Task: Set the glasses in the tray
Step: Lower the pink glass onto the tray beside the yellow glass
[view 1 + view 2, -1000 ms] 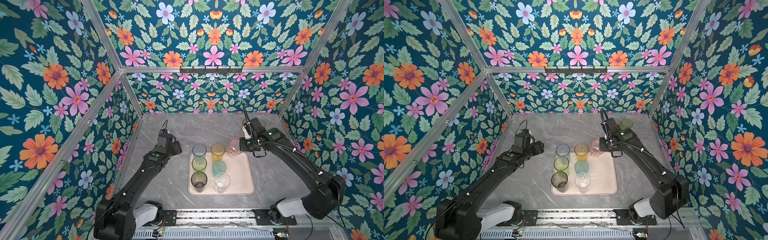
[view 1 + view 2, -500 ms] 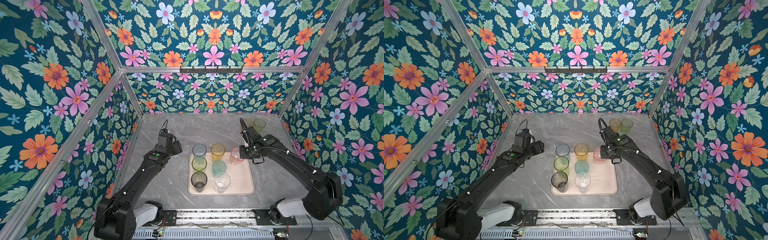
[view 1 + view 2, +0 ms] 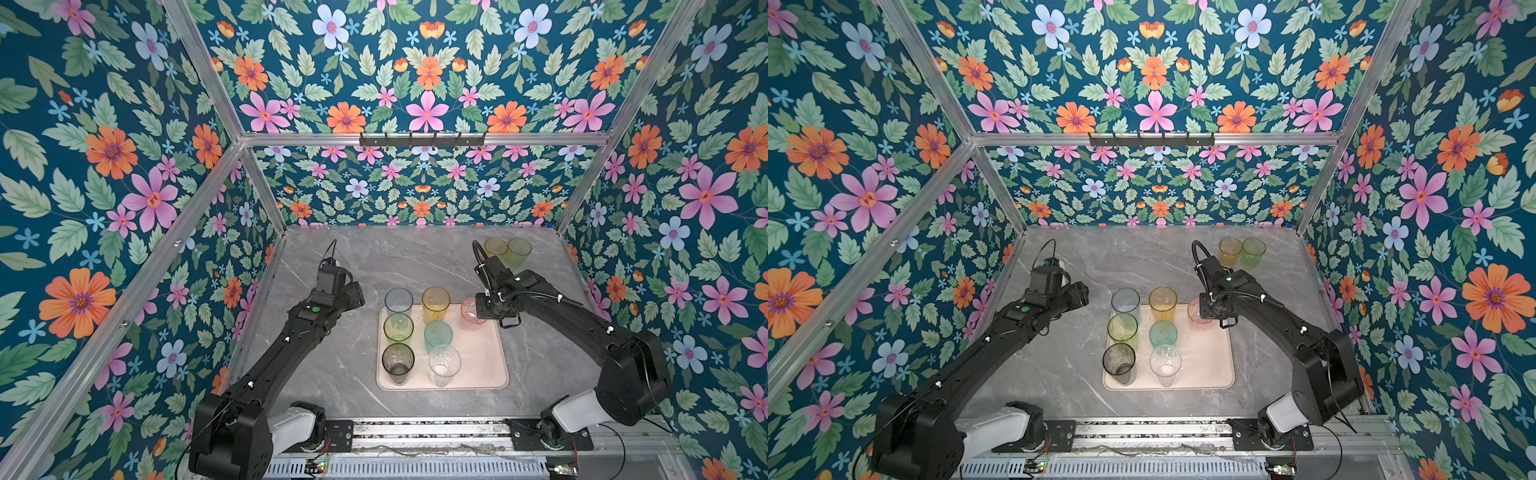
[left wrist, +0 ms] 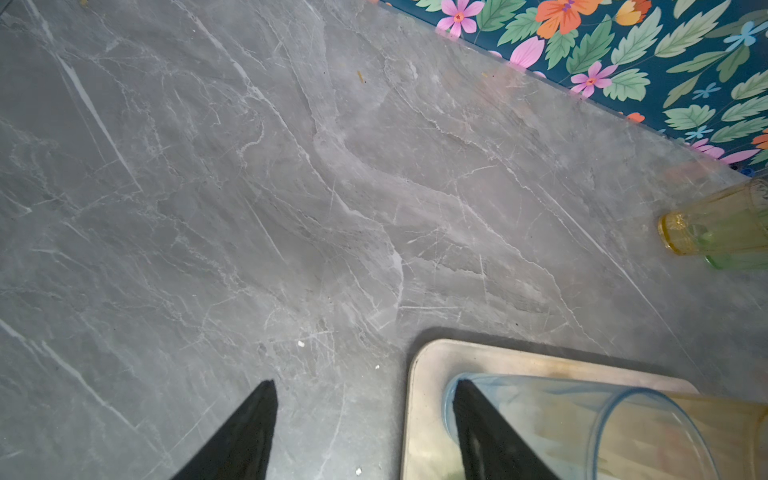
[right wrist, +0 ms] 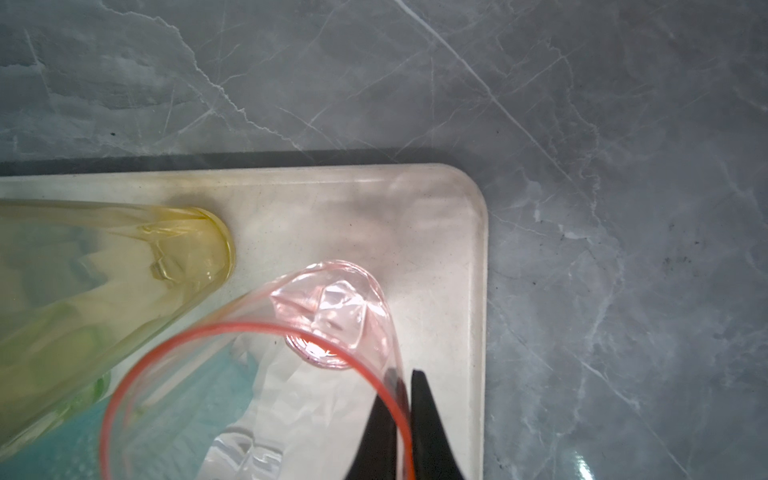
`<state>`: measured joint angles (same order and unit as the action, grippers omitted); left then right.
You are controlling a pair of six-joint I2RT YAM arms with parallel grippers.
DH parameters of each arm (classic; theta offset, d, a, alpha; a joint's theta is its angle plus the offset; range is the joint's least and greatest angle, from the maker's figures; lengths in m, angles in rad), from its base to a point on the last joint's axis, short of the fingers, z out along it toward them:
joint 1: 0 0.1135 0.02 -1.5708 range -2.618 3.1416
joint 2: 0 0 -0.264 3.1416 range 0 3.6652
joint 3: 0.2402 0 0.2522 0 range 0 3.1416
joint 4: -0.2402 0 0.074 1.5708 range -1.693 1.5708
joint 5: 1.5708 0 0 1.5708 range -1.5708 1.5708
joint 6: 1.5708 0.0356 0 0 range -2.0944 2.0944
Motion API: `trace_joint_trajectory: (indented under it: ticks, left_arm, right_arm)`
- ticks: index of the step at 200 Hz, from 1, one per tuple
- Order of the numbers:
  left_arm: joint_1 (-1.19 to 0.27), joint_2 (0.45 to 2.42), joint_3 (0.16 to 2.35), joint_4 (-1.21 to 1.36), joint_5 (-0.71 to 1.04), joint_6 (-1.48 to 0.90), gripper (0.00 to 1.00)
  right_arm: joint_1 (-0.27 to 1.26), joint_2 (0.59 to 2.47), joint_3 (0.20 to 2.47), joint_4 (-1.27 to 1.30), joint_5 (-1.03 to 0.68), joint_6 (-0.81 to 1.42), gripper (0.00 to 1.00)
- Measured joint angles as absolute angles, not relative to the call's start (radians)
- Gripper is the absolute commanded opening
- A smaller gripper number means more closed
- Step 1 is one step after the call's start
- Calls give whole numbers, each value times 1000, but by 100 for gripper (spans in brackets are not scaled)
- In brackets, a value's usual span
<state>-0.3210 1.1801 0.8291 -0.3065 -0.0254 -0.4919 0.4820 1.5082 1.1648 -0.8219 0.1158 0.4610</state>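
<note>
The tray's empty far corner [image 3: 473, 321] [image 5: 374, 262] beside the amber glass is below my right gripper. My right gripper needs to lower the pink glass onto that free part of the tray's bottom next and let go of the glass's rim.
The cream tray [image 3: 478, 368] [image 3: 1208, 365] lies at the table's middle. Several glasses stand on it: blue-grey [image 3: 398, 300], amber [image 3: 435, 302], yellow-green [image 3: 398, 329], teal [image 3: 438, 336], smoky dark [image 3: 398, 362] and clear [image 3: 444, 365]. My right gripper [image 5: 405, 376] is shut on the rim of the pink glass [image 5: 332, 299] [image 3: 471, 316], one finger inside and one outside. The glass is upright over the tray's far right corner; whether its base rests there I cannot tell. My left gripper [image 4: 363, 384] is open and holds nothing, just left of the tray's far left corner [image 4: 419, 361].
A short amber glass [image 3: 495, 248] and a short green glass [image 3: 518, 252] stand side by side on the grey table near the back right corner, behind my right arm. Flowered walls close in the table on three sides.
My right gripper has carried the pink glass from just beyond the tray's far edge toward the front, over the tray's far right corner. The left arm has not moved.
</note>
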Motion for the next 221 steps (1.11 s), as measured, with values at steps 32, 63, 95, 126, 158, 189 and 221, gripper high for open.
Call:
trace_joint_trajectory:
  ticks: [32, 63, 95, 126, 158, 189, 221]
  left_arm:
    - [-321, 1179, 829, -307, -25, -492, 70]
    - [-321, 1179, 829, -307, -25, -492, 70]
    - [-321, 1179, 829, -307, -25, -492, 70]
    - [-321, 1179, 829, -307, -25, -492, 70]
    - [-321, 1179, 829, -307, -25, -492, 70]
    - [-321, 1179, 829, -307, -25, -492, 70]
    - [-321, 1179, 829, -307, -25, -492, 70]
  right_arm:
    - [481, 1535, 1181, -817, 125, 461, 0]
    - [477, 1554, 1189, -813, 136, 459, 0]
    - [461, 1579, 1192, -807, 138, 449, 0]
    - [456, 1594, 1192, -796, 138, 442, 0]
    - [447, 1607, 1192, -780, 137, 442, 0]
    - [446, 1615, 1182, -768, 133, 442, 0]
    - [444, 1625, 1174, -762, 134, 442, 0]
